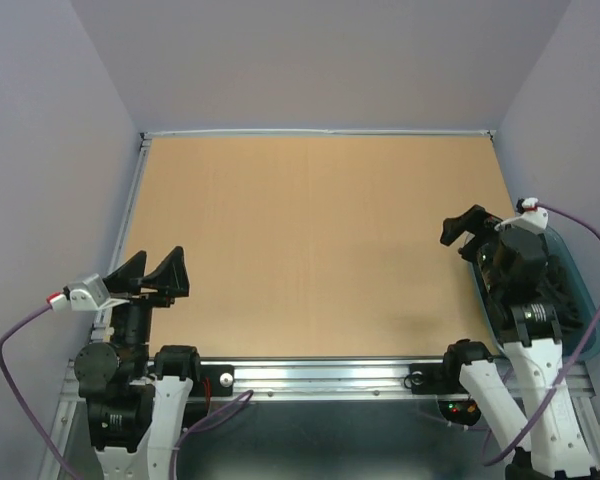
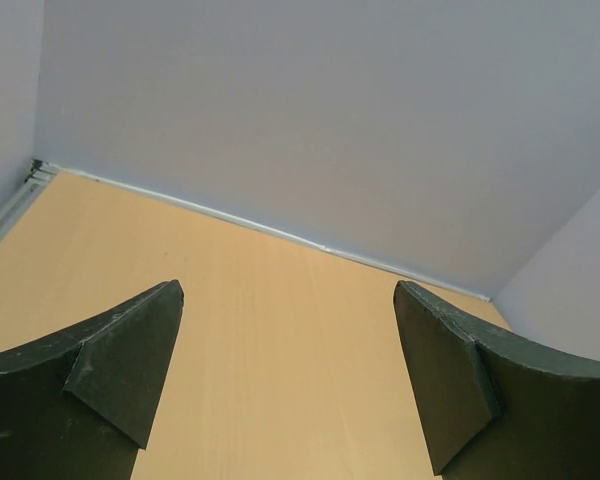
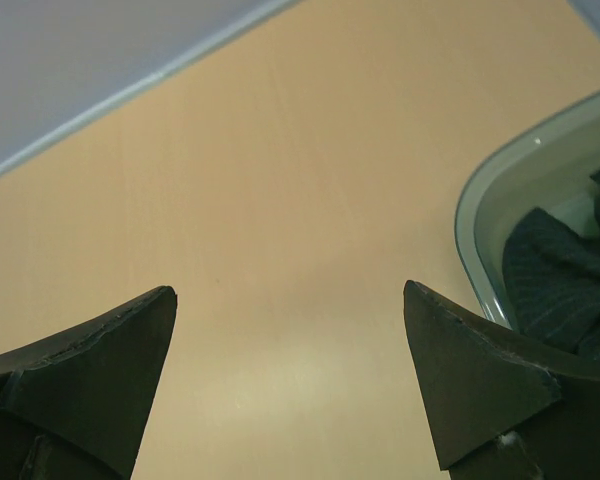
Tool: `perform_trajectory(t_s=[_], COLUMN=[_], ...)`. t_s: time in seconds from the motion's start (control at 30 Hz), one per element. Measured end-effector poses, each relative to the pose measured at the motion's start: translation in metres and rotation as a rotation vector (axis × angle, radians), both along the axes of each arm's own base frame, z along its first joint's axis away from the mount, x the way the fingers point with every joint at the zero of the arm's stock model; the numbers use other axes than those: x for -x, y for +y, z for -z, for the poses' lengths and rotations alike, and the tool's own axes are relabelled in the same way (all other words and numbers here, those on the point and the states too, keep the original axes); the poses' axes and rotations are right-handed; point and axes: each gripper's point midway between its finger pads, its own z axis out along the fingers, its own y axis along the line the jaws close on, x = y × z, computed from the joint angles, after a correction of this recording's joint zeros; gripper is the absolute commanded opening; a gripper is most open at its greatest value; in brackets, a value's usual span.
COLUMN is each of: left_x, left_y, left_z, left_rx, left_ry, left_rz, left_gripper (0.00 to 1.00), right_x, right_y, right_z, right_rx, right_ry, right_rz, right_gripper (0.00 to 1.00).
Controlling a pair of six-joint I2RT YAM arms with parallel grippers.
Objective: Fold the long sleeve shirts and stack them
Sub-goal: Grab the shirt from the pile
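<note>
My right gripper is to shift over the bin's rim, and then I should tilt it downward and lower it onto the bunched shirt [image 1: 562,291] [image 3: 568,278].
A long sleeve shirt [image 3: 555,290], black with fine pale pinstripes, lies bunched inside a teal bin [image 3: 467,225] at the right of the right wrist view; only part of it shows. My right gripper [image 1: 461,225] hovers over the table's right side, just left of the bin [image 1: 583,290], and its jaws [image 3: 289,290] stand open with only bare tabletop between them. At the table's near left corner my left gripper [image 1: 160,256] is open as well, and the left wrist view shows nothing between its fingers [image 2: 288,290]. In the top view my right arm hides most of the bin's contents.
The tan tabletop [image 1: 310,250] is bounded by pale walls at the back and on both sides. The bin hangs at the table's right edge beside my right arm. A metal rail [image 1: 320,375] runs along the near edge between the arm bases.
</note>
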Motion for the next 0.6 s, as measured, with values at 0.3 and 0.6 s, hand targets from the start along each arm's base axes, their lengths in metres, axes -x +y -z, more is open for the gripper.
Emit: perform_trajectory(t_s=[0.3, 0.6], left_x=[-0.067, -0.106], left_y=[-0.016, -0.031], left_z=[0.072, 0.143], left_rx=[0.045, 0.025], left_ry=[0.285, 0.611], left_rz=[0.067, 0.135], left_gripper=[0.99, 0.99], right_x=[-0.028, -0.029], right_y=[-0.028, -0.063], right_z=[0.051, 0.084], right_rx=[0.010, 0.058], right_ry=[0.308, 0.504], right_rz=[0.214, 0.485], right_gripper=[1.00, 1.00])
